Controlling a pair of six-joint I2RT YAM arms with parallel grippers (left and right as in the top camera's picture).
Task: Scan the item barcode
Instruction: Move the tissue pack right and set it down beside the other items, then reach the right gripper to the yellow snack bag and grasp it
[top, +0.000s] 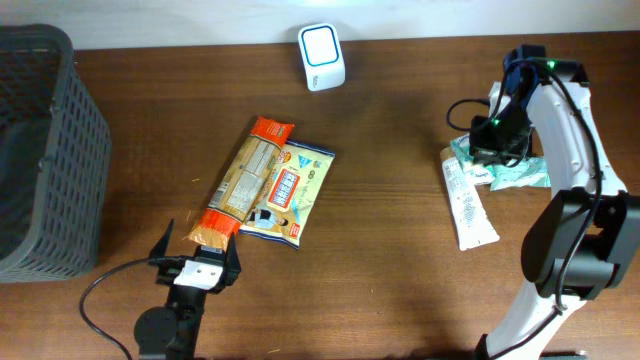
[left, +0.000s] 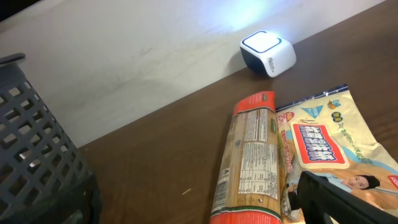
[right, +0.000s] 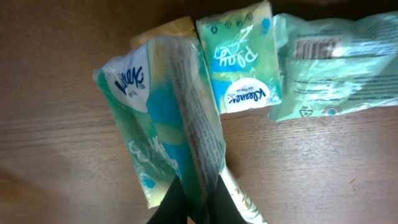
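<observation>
The blue Kleenex tissue pack (right: 163, 118) should go down slightly with my right gripper next, toward the bare tabletop beside the white flat pack. I will let go of it there, since that spot is clear.
My right gripper (top: 496, 138) is shut on a green and blue Kleenex tissue pack (right: 163, 118), pinching its back seam; the pack hangs over the table at the right. In the right wrist view the black fingertips (right: 177, 202) clamp the seam at the bottom edge. The white scanner (top: 321, 56) stands at the far middle edge, and it also shows in the left wrist view as a lit white scanner (left: 268, 53). My left gripper (top: 196, 262) rests open at the near left, just short of an orange pasta pack (left: 249, 162).
A snack pouch (top: 290, 190) lies against the pasta pack (top: 243, 180). A dark mesh basket (top: 40, 150) fills the left side. Two more tissue packs (right: 242, 59) (right: 339, 68) and a white flat pack (top: 470, 205) lie under the right arm.
</observation>
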